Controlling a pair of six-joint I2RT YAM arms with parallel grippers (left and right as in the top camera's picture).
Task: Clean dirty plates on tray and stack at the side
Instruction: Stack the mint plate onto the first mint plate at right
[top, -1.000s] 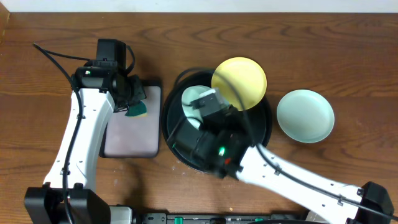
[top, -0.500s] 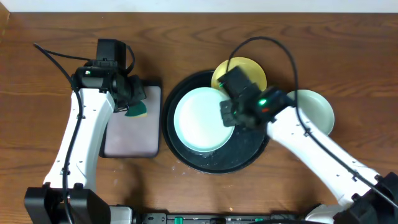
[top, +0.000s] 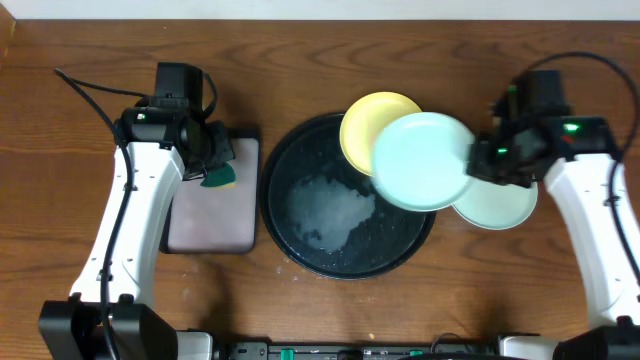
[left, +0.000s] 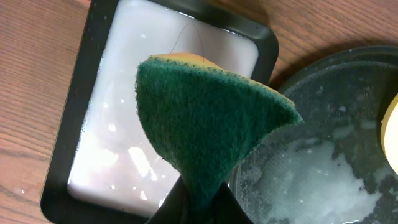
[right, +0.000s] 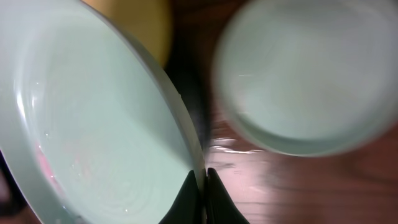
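The match lies beside the black tray. My right gripper needs to go to the right in the overhead view next, then down onto the second mint-green plate (top: 497, 201) (right: 310, 71).
My right gripper (top: 484, 160) is shut on the rim of a mint-green plate (top: 420, 160) and holds it in the air over the right edge of the black round tray (top: 300, 245); in the right wrist view the jaws (right: 203, 186) pinch that plate's rim (right: 93, 124). A second mint-green plate (top: 505, 205) lies on the table to the right, also in the right wrist view (right: 311, 74). The yellow plate (top: 365, 125) leans on the tray's far rim. My left gripper (top: 212, 172) is shut on a green and yellow sponge (left: 205, 124) over the grey rectangular tray (top: 205, 225).
The black tray's floor holds soapy water (top: 330, 210). The grey rectangular tray holds milky liquid (left: 124, 124) and sits just left of the black tray. Bare wooden table lies along the far side and front right.
My right arm lifted the mint-green plate off the black tray and swung it right, towards the other mint-green plate. The left arm and sponge have not moved.
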